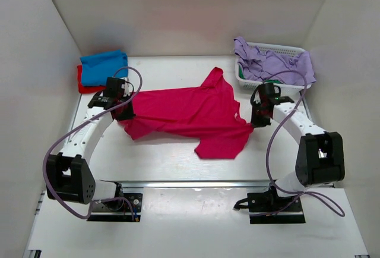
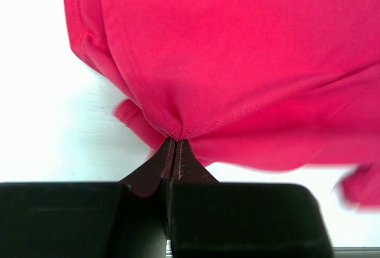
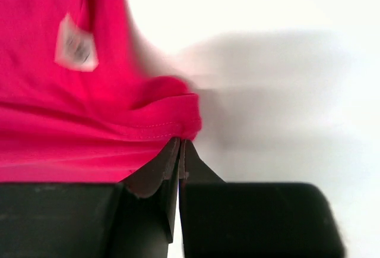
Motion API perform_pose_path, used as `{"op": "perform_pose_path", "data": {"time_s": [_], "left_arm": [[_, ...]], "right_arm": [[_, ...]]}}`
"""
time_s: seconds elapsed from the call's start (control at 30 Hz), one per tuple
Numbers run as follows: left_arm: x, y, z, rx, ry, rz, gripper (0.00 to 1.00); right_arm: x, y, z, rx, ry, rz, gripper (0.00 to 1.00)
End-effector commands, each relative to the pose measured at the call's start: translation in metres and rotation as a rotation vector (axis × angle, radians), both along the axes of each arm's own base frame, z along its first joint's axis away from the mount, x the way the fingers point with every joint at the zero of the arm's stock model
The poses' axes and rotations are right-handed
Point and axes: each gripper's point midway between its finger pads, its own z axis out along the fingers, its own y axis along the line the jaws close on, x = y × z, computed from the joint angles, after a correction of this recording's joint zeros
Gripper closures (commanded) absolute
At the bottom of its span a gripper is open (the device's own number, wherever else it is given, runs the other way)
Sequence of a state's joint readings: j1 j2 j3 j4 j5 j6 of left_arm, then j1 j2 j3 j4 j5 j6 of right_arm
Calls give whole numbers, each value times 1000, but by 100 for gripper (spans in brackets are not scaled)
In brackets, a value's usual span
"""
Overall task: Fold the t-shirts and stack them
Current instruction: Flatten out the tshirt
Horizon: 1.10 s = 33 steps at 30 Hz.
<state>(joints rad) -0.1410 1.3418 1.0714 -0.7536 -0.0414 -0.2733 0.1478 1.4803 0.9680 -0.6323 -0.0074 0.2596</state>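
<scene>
I will next move my left gripper outward and release the pinch onto the shirt's far part (image 1: 147, 98) (image 2: 178, 38), which lies outward of the gripper, spread flat under the fold.
A crimson-pink t-shirt (image 1: 184, 112) lies spread and rumpled across the middle of the table, one sleeve pointing to the back. My left gripper (image 1: 126, 112) is at its left edge. In the left wrist view the left gripper (image 2: 175, 141) is shut on a gathered pinch of the crimson-pink t-shirt (image 2: 237, 62). My right gripper (image 1: 255, 118) is at the shirt's right edge. In the right wrist view the right gripper (image 3: 180, 140) is shut on the stitched hem of the crimson-pink t-shirt (image 3: 71, 133), whose white neck label (image 3: 76, 44) shows at upper left.
A folded blue t-shirt (image 1: 104, 66) lies on a red t-shirt (image 1: 83, 82) at the back left corner. A white slatted basket (image 1: 279, 49) at the back right holds lilac cloth (image 1: 279, 68) that spills over its rim. White walls close in the table.
</scene>
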Motion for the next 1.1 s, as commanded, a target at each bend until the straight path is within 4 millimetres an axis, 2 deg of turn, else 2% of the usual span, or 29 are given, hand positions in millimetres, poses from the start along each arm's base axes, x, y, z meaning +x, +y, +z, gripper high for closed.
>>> {"op": "perform_pose_path", "data": {"time_s": [0.0,0.13,0.23,0.27,0.3,0.4,0.47,0.53,0.63,0.7,0.73,0.77,0.8,0.83,0.87,0.93,0.97,1.0,1.07], "left_arm": [[1,7,16,-2,-34,-13,100],[-3,26,7,24,-7,18,100],[-4,38,15,66,-4,43,100],[0,37,24,67,-33,32,100],[-1,38,32,72,-61,38,100],[-4,33,48,52,-116,20,100],[-8,28,51,36,-118,0,100],[-9,28,58,32,-132,2,100],[9,23,60,11,-168,-10,94],[32,17,42,-11,-89,-14,99],[39,14,38,-10,-79,-14,100],[51,13,24,-4,-52,-8,100],[64,13,12,-10,-41,5,93],[76,12,1,-25,-36,26,92],[83,15,-2,-28,-47,41,90],[102,22,-5,-43,-119,108,56],[102,22,-8,-29,-126,118,33],[105,26,-8,-25,-145,133,27],[98,31,-11,-2,-116,135,25]], "right_arm": [[20,-29,20,-91,-37,18,100],[22,-45,22,-118,-24,7,100],[14,-49,21,-104,9,17,100],[11,-48,23,-98,0,30,100],[6,-46,23,-96,7,46,100],[-2,-33,42,-56,-62,95,100],[-17,-17,55,-15,-97,168,100],[-23,-8,67,31,-116,205,100],[-21,6,78,92,-88,255,100],[-1,11,88,59,-97,318,100],[5,15,76,42,-59,327,100],[20,17,74,35,-62,320,99],[35,20,69,41,-63,311,100],[46,26,69,55,-84,313,100],[55,26,70,55,-104,280,100],[78,26,75,37,-174,212,100],[84,26,78,21,-202,206,91],[90,23,84,11,-231,166,86],[89,23,90,13,-264,145,67]]}}
